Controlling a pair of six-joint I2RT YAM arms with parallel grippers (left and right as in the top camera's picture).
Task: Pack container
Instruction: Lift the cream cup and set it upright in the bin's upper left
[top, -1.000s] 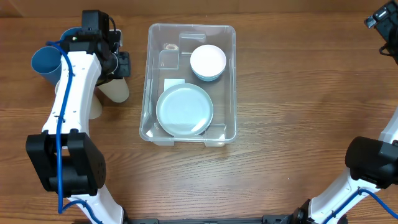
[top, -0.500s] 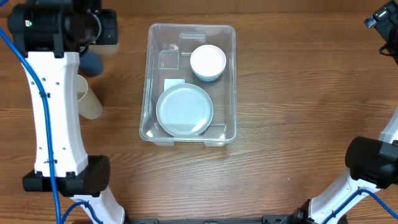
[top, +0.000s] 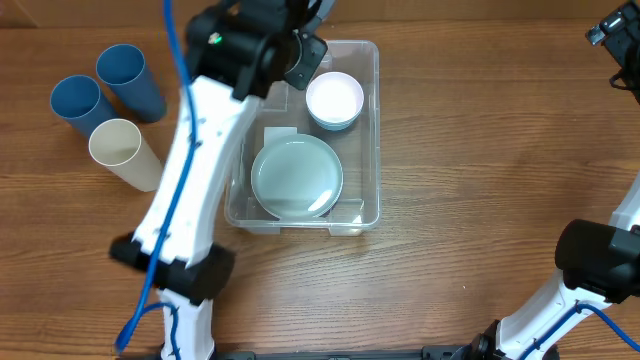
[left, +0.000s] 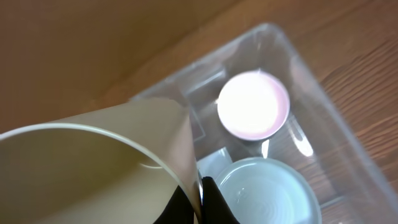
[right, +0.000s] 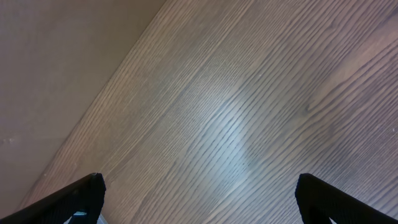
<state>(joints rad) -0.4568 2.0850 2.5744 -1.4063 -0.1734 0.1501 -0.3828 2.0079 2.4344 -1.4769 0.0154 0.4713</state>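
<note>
The left gripper turns next, then brings the cream cup down to the container's bare far corner beside the bowl. It releases the cup's side there, since that corner lies below.
The clear container (top: 377, 140) sits mid-table, holding a pale blue plate (top: 297, 178) and a white bowl (top: 334, 98). My left gripper (top: 298, 50) hangs above the container's far left corner. In the left wrist view the left gripper (left: 200, 202) is shut on the wall of a cream cup (left: 93, 168), pinching it at the rim. Below it lie the container (left: 297, 59), the bowl (left: 254, 104) and the plate (left: 267, 193). The left arm hides the held cup from overhead. My right gripper (right: 202, 199) stands open over bare wood at the far right edge (top: 612, 30).
Two blue cups (top: 75, 100) (top: 130, 80) and another cream cup (top: 125, 150) lie on the table left of the container. The left arm (top: 195, 190) crosses over the container's left wall.
The left arm has swung right from the cluster of cups to above the container, carrying a cream cup. The remaining cups are now uncovered. The right arm has not moved.
</note>
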